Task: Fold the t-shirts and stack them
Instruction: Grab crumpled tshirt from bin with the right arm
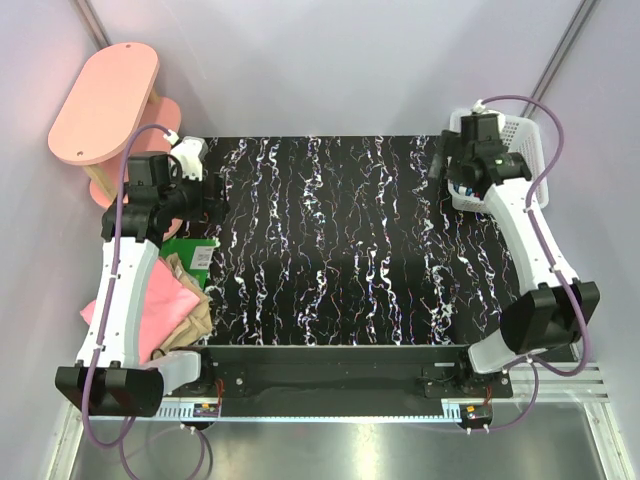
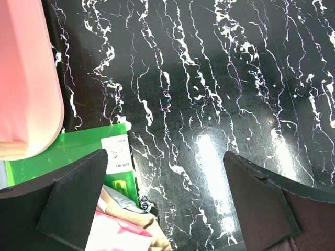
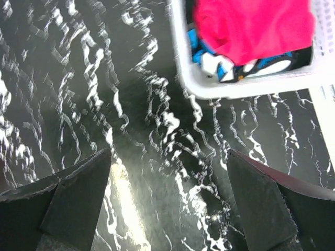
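Note:
I need to move my right gripper to the right in the top view and down past the basket's rim to the crimson-pink t-shirt's near fold (image 3: 224, 46), which lies on top below it.
A crimson-pink t-shirt (image 3: 251, 26) lies bunched in a white basket (image 3: 183, 57) at the table's far right corner, over some blue and white cloth. A light pink t-shirt (image 1: 160, 310) and a tan t-shirt (image 1: 192, 285) lie piled on the table's near left corner; both the tan t-shirt (image 2: 138, 222) and the light pink one (image 2: 112, 232) show low in the left wrist view. My left gripper (image 1: 213, 195) (image 2: 165, 154) hangs open over a bare patch in the far left of the table. My right gripper (image 1: 445, 165) (image 3: 168, 157) is open and holds nothing, just left of the basket (image 1: 525, 140).
The table (image 1: 330, 240) is black marble with white veins. A pink oval shelf (image 1: 105, 100) (image 2: 26, 78) stands on the far left corner. A green clip file (image 1: 190, 250) (image 2: 68, 149) lies under the shirt pile at the left edge.

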`<state>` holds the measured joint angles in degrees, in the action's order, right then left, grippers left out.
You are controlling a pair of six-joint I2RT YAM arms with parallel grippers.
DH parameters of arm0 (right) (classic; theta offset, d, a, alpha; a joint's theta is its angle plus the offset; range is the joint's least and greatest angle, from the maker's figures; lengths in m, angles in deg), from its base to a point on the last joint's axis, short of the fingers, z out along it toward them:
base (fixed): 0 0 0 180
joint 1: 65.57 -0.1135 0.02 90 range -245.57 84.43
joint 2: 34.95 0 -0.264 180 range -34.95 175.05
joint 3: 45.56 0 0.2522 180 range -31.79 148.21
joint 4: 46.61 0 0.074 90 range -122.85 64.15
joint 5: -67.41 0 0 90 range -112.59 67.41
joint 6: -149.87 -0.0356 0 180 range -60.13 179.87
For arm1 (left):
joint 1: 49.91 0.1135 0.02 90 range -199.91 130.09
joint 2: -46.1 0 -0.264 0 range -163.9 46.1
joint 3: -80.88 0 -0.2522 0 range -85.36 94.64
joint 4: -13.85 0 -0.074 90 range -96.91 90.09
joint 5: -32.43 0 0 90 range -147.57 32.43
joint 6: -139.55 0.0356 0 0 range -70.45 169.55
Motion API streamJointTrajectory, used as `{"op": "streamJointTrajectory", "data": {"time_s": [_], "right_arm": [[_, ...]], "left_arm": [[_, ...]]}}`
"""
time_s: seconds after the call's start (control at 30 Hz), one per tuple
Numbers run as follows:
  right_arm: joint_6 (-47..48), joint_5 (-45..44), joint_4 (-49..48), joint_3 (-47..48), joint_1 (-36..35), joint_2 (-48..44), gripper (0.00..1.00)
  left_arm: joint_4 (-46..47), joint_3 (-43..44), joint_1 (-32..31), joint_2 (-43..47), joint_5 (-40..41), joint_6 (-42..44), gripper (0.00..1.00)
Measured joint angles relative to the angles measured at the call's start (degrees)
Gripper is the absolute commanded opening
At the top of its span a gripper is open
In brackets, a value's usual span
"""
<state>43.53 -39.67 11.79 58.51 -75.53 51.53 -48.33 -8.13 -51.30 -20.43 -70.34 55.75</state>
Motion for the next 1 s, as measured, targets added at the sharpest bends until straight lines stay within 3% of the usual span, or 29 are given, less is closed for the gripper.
{"op": "streamJointTrajectory", "data": {"time_s": [0.2, 0.33, 0.43, 0.63, 0.73, 0.87, 1.0], "right_arm": [[-3.1, 6.2, 1.2, 6.6, 15.7, 7.2, 1.00], [-4.8, 6.8, 1.0, 14.5, 23.0, 16.9, 0.93], [-5.1, 7.3, 1.2, 19.1, 23.2, 24.3, 0.96], [-5.9, 12.9, 1.8, 23.1, 21.9, 34.9, 0.93], [-6.5, 14.7, 1.9, 23.3, 21.6, 37.0, 0.88], [-6.9, 16.2, 1.9, 24.6, 21.6, 37.7, 0.68], [-7.6, 17.9, 1.4, 25.6, 21.6, 37.9, 0.54]], "left_arm": [[0.0, 0.0, 0.3, -0.7, 0.6, 0.0, 0.99], [0.0, 0.0, 0.6, -1.1, 1.4, 0.0, 0.99], [0.0, 0.0, 0.7, -0.9, 1.9, 0.0, 0.99], [0.1, -0.7, 1.0, -0.4, 2.5, 0.3, 0.99], [0.1, -1.8, 1.0, -0.3, 2.6, 0.3, 0.99], [0.2, -3.5, 1.0, -0.5, 2.6, 0.3, 0.99], [0.2, -4.2, 1.0, -0.7, 2.6, 0.3, 0.99]]}}
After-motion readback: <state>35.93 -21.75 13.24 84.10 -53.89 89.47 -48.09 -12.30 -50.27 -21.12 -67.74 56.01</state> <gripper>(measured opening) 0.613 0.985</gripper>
